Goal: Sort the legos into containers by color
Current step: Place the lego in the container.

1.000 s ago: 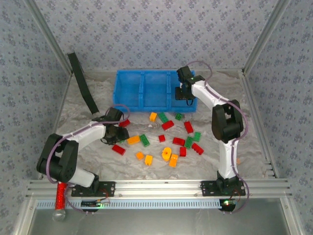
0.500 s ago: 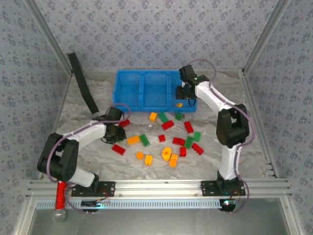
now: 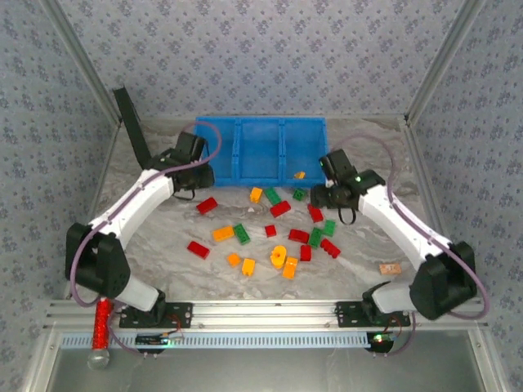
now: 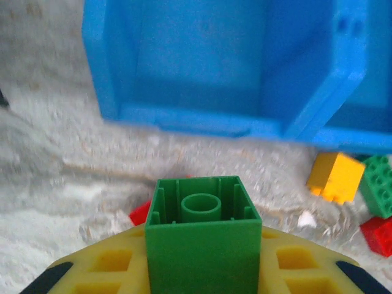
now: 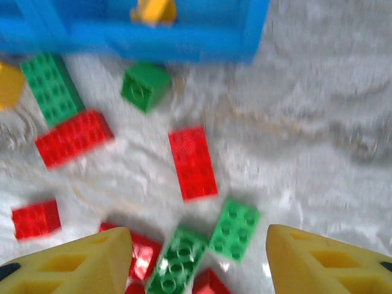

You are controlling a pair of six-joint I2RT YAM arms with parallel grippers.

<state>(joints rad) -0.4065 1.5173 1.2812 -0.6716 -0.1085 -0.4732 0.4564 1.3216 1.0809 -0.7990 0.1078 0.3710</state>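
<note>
My left gripper next carries the green lego [image 4: 202, 242] over the tray's front side, lowers and releases it, since the tray's empty strap-side section [image 4: 197, 58] lies outward of the gripper, beyond that side.
The blue three-compartment tray [image 3: 261, 122] stands at the back of the table. My left gripper [image 3: 194, 171] hovers just before its left front corner. In the left wrist view this gripper [image 4: 202, 269] is shut on a green lego [image 4: 202, 242], hollow underside up, facing the tray's front wall [image 4: 196, 116]. My right gripper [image 3: 328, 196] is open in front of the right compartment, where an orange lego [image 3: 300, 174] lies. Below its open jaws [image 5: 196, 245] lie a red lego [image 5: 192, 162] and two green ones [image 5: 234, 228] [image 5: 177, 260].
Red, green and orange legos are scattered mid-table, among them a red one [image 3: 280, 208] and an orange one [image 3: 223, 233]. A black strap [image 3: 131, 122] leans at the back left. A red glittery cylinder [image 3: 100, 322] lies by the front rail. A small tan piece [image 3: 391, 268] sits at the right.
My left gripper shut on the green lego and carried it from the table back to the tray. My right gripper released the orange lego into the right compartment and drew back over the pile, opening.
</note>
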